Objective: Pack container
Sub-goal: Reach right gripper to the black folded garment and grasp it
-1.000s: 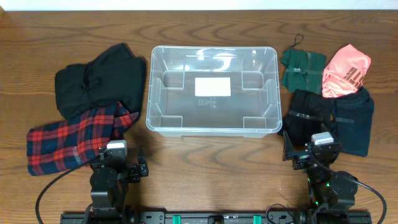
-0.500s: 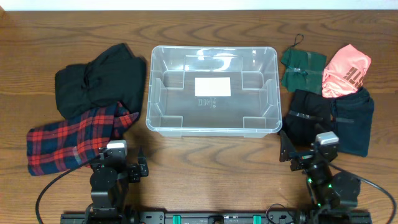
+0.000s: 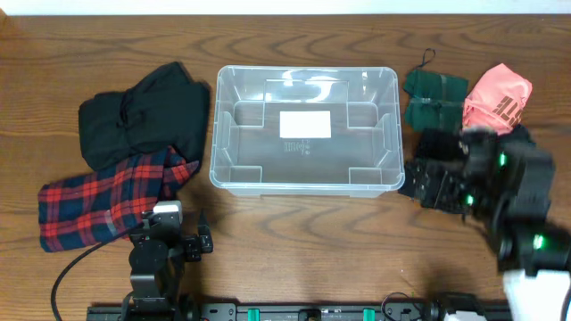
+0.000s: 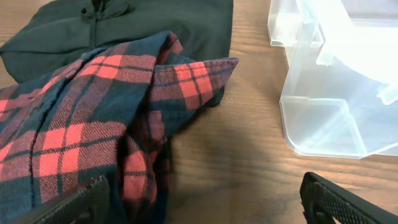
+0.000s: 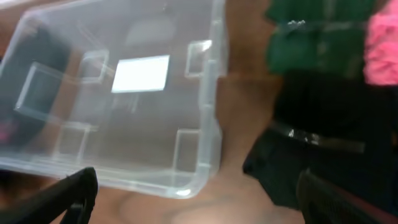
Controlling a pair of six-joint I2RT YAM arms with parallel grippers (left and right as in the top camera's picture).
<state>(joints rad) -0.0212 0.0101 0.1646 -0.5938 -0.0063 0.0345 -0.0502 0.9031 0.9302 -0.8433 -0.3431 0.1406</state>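
My right gripper moves down and to the right in the wrist view next, since the black garment's edge away from the container (image 5: 372,146) lies below it there.
The container (image 3: 217,134) is a clear rectangular bin with a white label on its base, standing empty mid-table. It also shows in the left wrist view (image 4: 329,118) and the right wrist view (image 5: 208,106). My left gripper (image 4: 211,208) is open and empty, low over the table by the red plaid shirt (image 4: 81,130). My right gripper (image 5: 199,199) is open and empty. In the overhead view it (image 3: 430,183) hangs blurred over the black folded garment (image 3: 442,147), to the right of the container.
A black garment (image 3: 143,116) and the red plaid shirt (image 3: 98,201) lie left of the container. A green garment (image 3: 433,96) and a pink garment (image 3: 497,96) lie at the back right. My right arm hides a dark garment beneath it.
My right arm has lifted from the front right and swung back over the dark clothes beside the container. The left arm and the clothes have not moved.
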